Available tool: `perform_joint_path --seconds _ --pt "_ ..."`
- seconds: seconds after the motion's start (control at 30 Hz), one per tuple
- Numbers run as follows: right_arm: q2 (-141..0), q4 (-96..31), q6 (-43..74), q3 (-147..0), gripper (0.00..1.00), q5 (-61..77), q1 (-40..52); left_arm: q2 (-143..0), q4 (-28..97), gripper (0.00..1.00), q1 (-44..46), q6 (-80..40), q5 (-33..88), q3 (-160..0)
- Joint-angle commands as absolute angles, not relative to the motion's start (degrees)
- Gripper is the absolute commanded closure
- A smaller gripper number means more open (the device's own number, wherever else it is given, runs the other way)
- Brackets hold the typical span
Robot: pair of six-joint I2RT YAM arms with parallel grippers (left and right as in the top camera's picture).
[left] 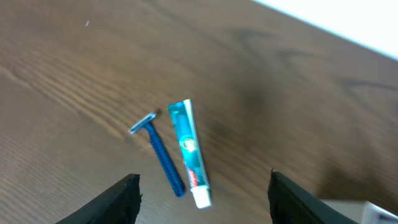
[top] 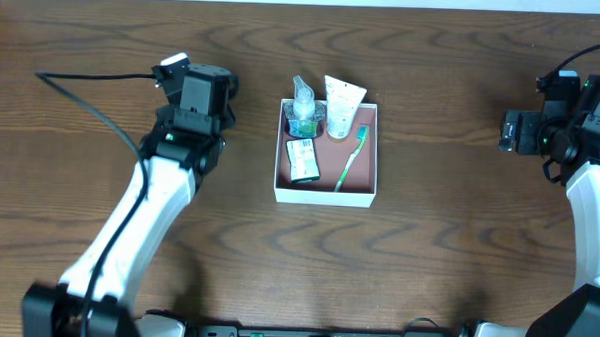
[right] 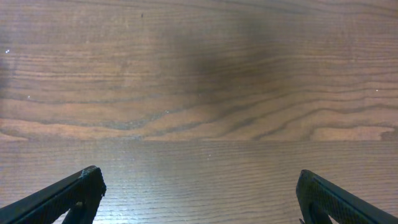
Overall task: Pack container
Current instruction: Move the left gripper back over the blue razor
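The blue razor (left: 160, 151) is lying close beside the toothpaste tube. My left gripper should move down and away from the container next, so that its fingers are on both sides of the razor's handle alone.
The container (top: 281, 178) is a square white-walled box with a pink-brown inside at the table's middle. In it lie a clear bottle (top: 302, 104), a white tube (top: 342, 102), a green toothbrush (top: 350, 158) and a small green-and-white packet (top: 301, 160). My left gripper (top: 215, 89) is open and empty, left of the container. In the left wrist view its jaws (left: 204, 177) hang above a blue razor (left: 160, 151) and a teal toothpaste tube (left: 189, 149) lying side by side on the table. Both are hidden under the arm in the overhead view. My right gripper (top: 509, 131) is open and empty at the far right.
The table is dark wood (top: 427, 253). A black cable (top: 93, 81) runs from the left arm across the table's left side. The right wrist view shows only bare wood under the open jaws (right: 199, 174). A white edge (left: 367, 208) shows at the left wrist view's lower right.
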State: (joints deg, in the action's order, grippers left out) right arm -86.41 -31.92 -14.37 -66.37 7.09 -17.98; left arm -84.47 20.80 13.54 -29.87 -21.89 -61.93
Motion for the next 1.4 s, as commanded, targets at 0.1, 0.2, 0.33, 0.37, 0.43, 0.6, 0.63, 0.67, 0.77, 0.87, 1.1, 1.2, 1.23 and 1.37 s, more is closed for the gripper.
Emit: perform_joint_path --seconds 0.1,0.2,0.33,0.37,0.43,0.6,0.63,0.67,0.77,0.87,1.1,1.2,1.23,1.37 --pt "-86.7 -32.0 -15.1 -66.7 0.01 7.6 -17.6 -91.7 20.5 0.34 10.4 -30.8 -20.8 -62.5" --pt "-86.7 -32.0 -15.0 -66.7 0.01 7.5 -17.6 -94.2 21.7 0.34 8.7 -34.2 -18.1 -62.5" --pt "-86.7 -32.0 -15.0 -66.7 0.01 7.6 -17.6 -97.3 21.7 0.34 5.5 -37.5 -11.5 -62.5" --pt "-86.7 -32.0 -15.1 -66.7 0.01 7.5 -17.6 -97.9 21.7 0.35 5.0 -37.7 -10.8 -62.5" --pt "-86.7 -32.0 -15.1 -66.7 0.01 7.5 -17.6 -99.5 21.5 0.35 3.9 -37.8 -9.5 -62.5" --pt "-86.7 -32.0 -15.1 -66.7 0.01 7.5 -17.6 -102.6 20.8 0.37 2.6 -37.8 -9.4 -62.5" --pt "-86.7 -32.0 -15.1 -66.7 0.01 7.5 -17.6 -102.8 20.5 0.37 2.6 -37.8 -9.4 -62.5" --pt "-86.7 -32.0 -15.1 -66.7 0.01 7.5 -17.6 -102.8 20.4 0.37 2.6 -37.8 -9.4 -62.5" --pt "-86.7 -32.0 -15.1 -66.7 0.01 7.5 -17.6 -102.8 20.3 0.39 2.6 -37.8 -9.4 -62.6" --pt "-86.7 -32.0 -15.1 -66.7 0.01 7.5 -17.6 -102.8 21.8 0.39 2.5 -37.8 -9.4 -62.6" --pt "-86.7 -32.0 -15.1 -66.7 0.01 7.5 -17.6 -102.8 30.6 0.4 1.7 -34.6 -5.0 -66.5" --pt "-86.7 -32.0 -15.1 -66.7 0.01 7.5 -17.6 -102.8 37.8 0.4 1.6 -31.0 -4.9 -72.7" --pt "-86.7 -32.0 -15.1 -66.7 0.01 7.6 -17.6 -102.8 41.1 0.4 1.6 -29.9 -5.0 -75.9" --pt "-86.7 -32.0 -15.1 -66.7 0.01 7.6 -17.6 -102.8 48.5 0.4 0.7 -29.1 -4.9 -84.6"
